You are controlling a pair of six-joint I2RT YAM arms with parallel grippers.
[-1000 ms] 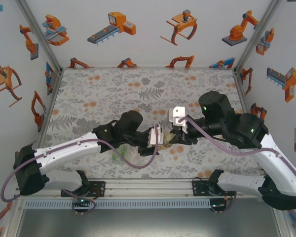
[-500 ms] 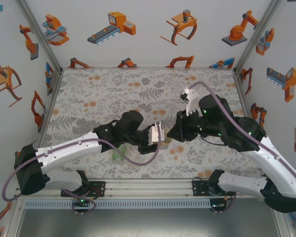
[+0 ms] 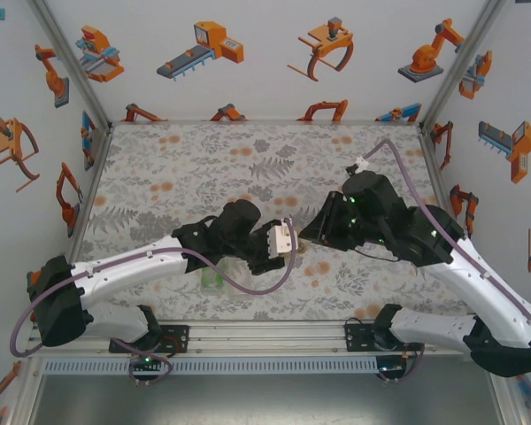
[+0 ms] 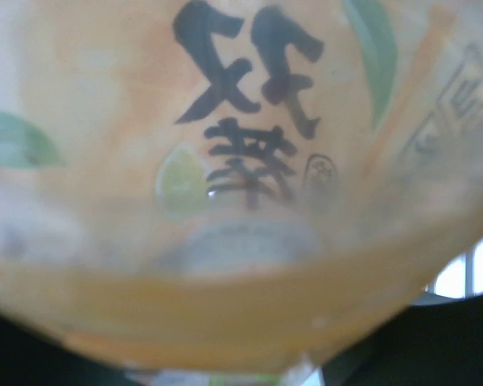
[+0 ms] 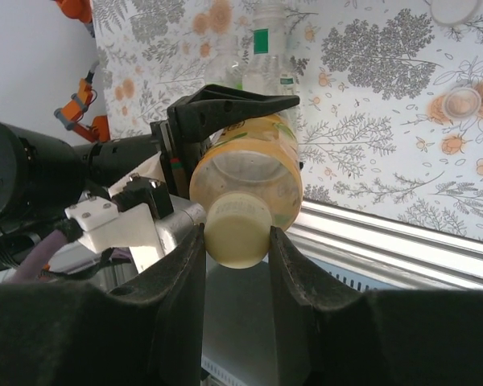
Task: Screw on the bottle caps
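Observation:
My right gripper next carries the bottle outward, turns it upright, lowers it and releases the yellowish cap (image 5: 237,232), since empty patterned table lies outward and below.
The amber bottle (image 5: 253,161) with its yellow label and dark characters (image 4: 249,121) lies sideways off the table, neck toward the right arm. My left gripper (image 3: 286,241) is shut on its body, its black fingers (image 5: 241,103) wrapped over the top. The yellowish cap (image 5: 237,232) sits on the bottle's neck. My right gripper (image 5: 236,241) is shut on it, one finger pressing each side. The two grippers meet at the table's middle front, the right gripper (image 3: 311,235) facing left. A green-tinted bottle (image 3: 212,280) stands under the left arm. The clear bottle (image 5: 266,52) stands behind.
Two loose round caps lie on the patterned table, a white one (image 5: 455,8) and a pale one (image 5: 463,101). The metal rail of the table's near edge (image 5: 386,233) runs just below the held bottle. Printed walls enclose the table on three sides.
The right wrist has rolled while gripping the cap; its white camera mount and cable swung from beside the bottle up and to the right. The left arm and bottle have barely moved.

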